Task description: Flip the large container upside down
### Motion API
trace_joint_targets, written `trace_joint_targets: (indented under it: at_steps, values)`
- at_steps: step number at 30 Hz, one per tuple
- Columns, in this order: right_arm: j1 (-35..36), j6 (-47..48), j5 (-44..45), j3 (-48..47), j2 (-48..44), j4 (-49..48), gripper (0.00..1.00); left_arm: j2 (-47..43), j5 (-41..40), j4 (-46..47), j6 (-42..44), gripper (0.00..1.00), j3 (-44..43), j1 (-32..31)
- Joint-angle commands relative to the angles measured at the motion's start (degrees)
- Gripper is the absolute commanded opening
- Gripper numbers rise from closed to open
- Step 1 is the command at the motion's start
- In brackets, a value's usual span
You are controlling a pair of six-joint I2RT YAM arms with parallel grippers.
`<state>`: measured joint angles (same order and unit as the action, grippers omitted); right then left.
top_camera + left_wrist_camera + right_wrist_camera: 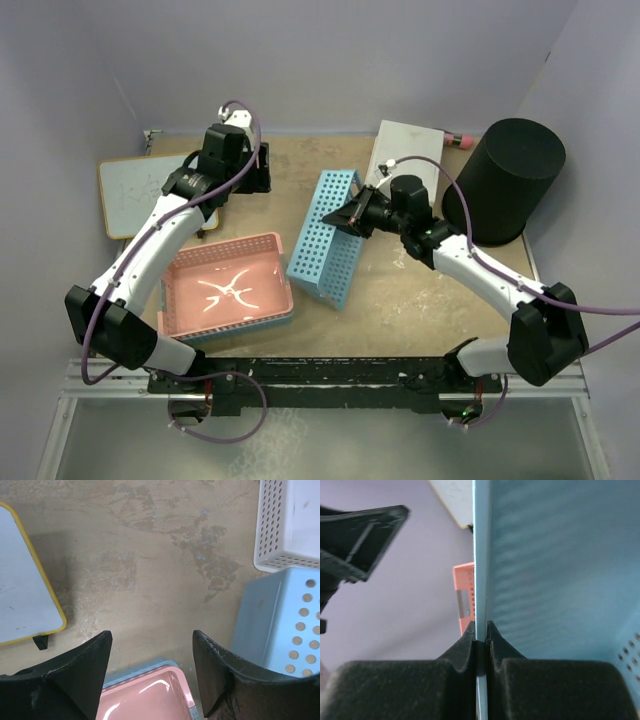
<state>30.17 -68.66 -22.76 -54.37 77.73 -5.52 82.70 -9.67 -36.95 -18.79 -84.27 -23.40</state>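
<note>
I will swing the tipped basket's rim over and down onto the bare tabletop below my right gripper and to its right in the top view, and let go there, because that spot is bare.
The large black container (pixel 505 180) stands at the back right corner of the table, no gripper touching it. Its top face looks flat and dark; I cannot tell whether that is base or mouth. My right gripper (pixel 347 217) is left of it, shut on the rim of a blue perforated basket (pixel 322 240) that is tipped up on its side. In the right wrist view the fingertips (pixel 481 630) pinch the thin blue wall (pixel 555 570). My left gripper (pixel 258 168) is open and empty over bare table at the back, also in its wrist view (pixel 152 640).
A pink basket (pixel 225 285) (pixel 145 695), nested on a blue-grey one, lies front left. A white basket (pixel 405 150) (pixel 290 525) lies bottom up at the back. A yellow-edged whiteboard (pixel 140 190) (pixel 25 580) lies far left. Walls close in behind and to the right.
</note>
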Motion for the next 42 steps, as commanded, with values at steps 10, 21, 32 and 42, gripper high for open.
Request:
trace_joint_targets:
  at_steps: [10, 21, 32, 42]
  values:
    - [-4.1, -15.2, -22.6, 14.0, 3.6, -50.4, 0.00, 1.4, 4.7, 1.9, -0.2, 0.63, -3.5, 0.5]
    - [-16.7, -11.5, -38.0, 22.0, 1.3, -43.2, 0.00, 3.0, 6.5, 2.3, -0.2, 0.63, -3.7, 0.5]
    - [-26.1, 22.9, -38.4, 19.6, -4.3, 2.1, 0.18, 4.7, 9.1, 3.7, -1.2, 0.63, -3.6, 0.5]
    - [-29.8, 22.3, -36.1, 28.1, -6.3, 1.5, 0.34, 4.0, 9.9, 3.8, -1.3, 0.63, -3.1, 0.5]
